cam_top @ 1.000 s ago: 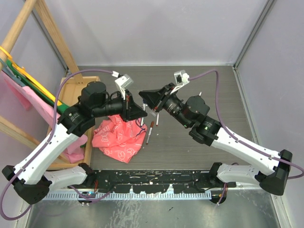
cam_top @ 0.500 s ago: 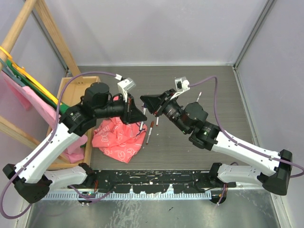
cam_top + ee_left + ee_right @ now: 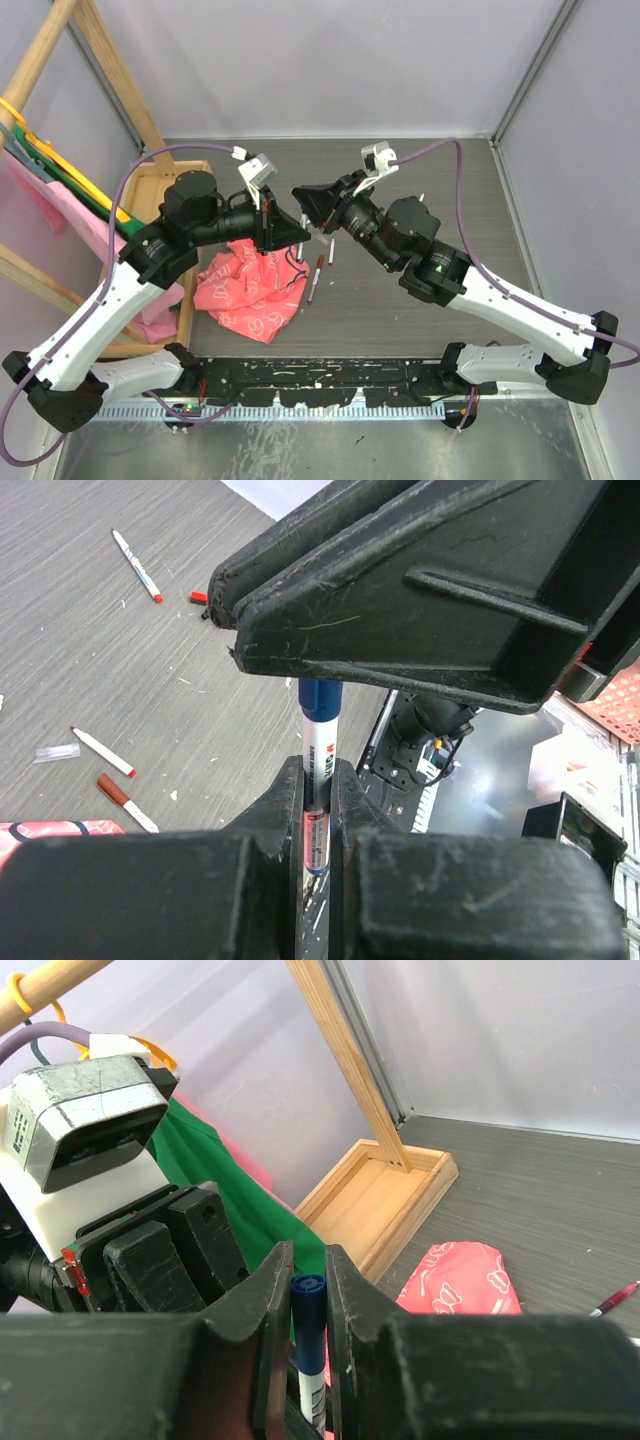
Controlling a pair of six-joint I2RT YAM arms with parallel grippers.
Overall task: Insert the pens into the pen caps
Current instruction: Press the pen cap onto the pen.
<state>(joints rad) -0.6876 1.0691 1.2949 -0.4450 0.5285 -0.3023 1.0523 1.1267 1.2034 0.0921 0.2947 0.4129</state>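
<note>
The blue cap is on. Next, my left gripper lowers to bare tabletop beside the brown-capped pen, to the right in the top view, and releases.
My left gripper is shut on a white-barrelled pen and holds it in the air. My right gripper is shut on a blue pen cap that sits on that pen's end. The cap also shows in the left wrist view, just under the right gripper's fingers. In the top view the two grippers meet tip to tip above the table. More pens lie on the table: one with a dark red cap, one red-tipped and another red-tipped. A loose red cap lies nearby.
A pink patterned cloth lies crumpled under the left gripper. A wooden tray with a slanted wooden post stands at the left, with green and pink cloths hanging beside it. Another pen lies at the far right.
Both grippers stay joined tip to tip on the pen and cap. They dipped toward the near side half a second ago and have moved back up and slightly left.
</note>
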